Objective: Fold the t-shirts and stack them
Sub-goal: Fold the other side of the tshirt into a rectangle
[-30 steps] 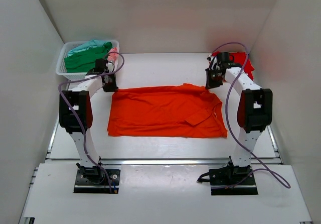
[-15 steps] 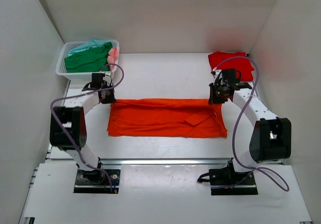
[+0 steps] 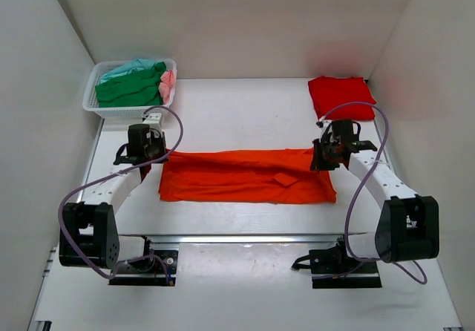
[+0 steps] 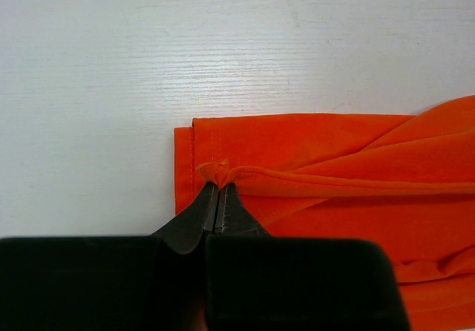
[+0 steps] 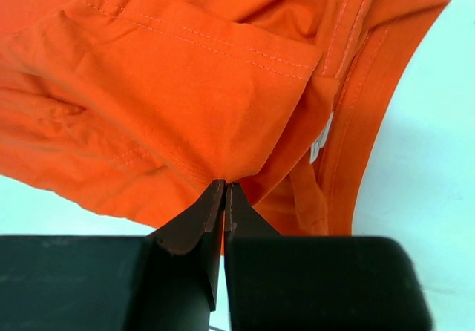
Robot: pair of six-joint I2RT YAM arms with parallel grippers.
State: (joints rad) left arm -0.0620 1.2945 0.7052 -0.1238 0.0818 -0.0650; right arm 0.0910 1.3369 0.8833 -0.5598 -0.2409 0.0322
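Note:
I will next lower my left gripper toward the t-shirt's folded end (image 4: 256, 211) just below and let go of the pinched hem (image 4: 215, 174), which still stretches above that layer of the t-shirt.
The bright orange t-shirt (image 3: 245, 176) lies folded lengthwise into a wide band across the middle of the table. My left gripper (image 3: 146, 155) is shut on its far left corner; the pinched hem (image 4: 215, 174) bunches at the fingertips in the left wrist view. My right gripper (image 3: 324, 158) is shut on the shirt's far right edge, with cloth (image 5: 185, 101) draped over the tips in the right wrist view. A folded red t-shirt (image 3: 341, 94) lies at the back right. Green (image 3: 130, 87), teal (image 3: 126, 69) and pink (image 3: 168, 82) shirts sit in the basket.
The white mesh basket (image 3: 100, 107) stands at the back left corner. White walls close in the table on the left, back and right. Purple cables loop off both arms.
Both grippers have pulled the shirt's far edge toward the near side, folding it from a broad spread into a narrow band. Both arms have moved nearer.

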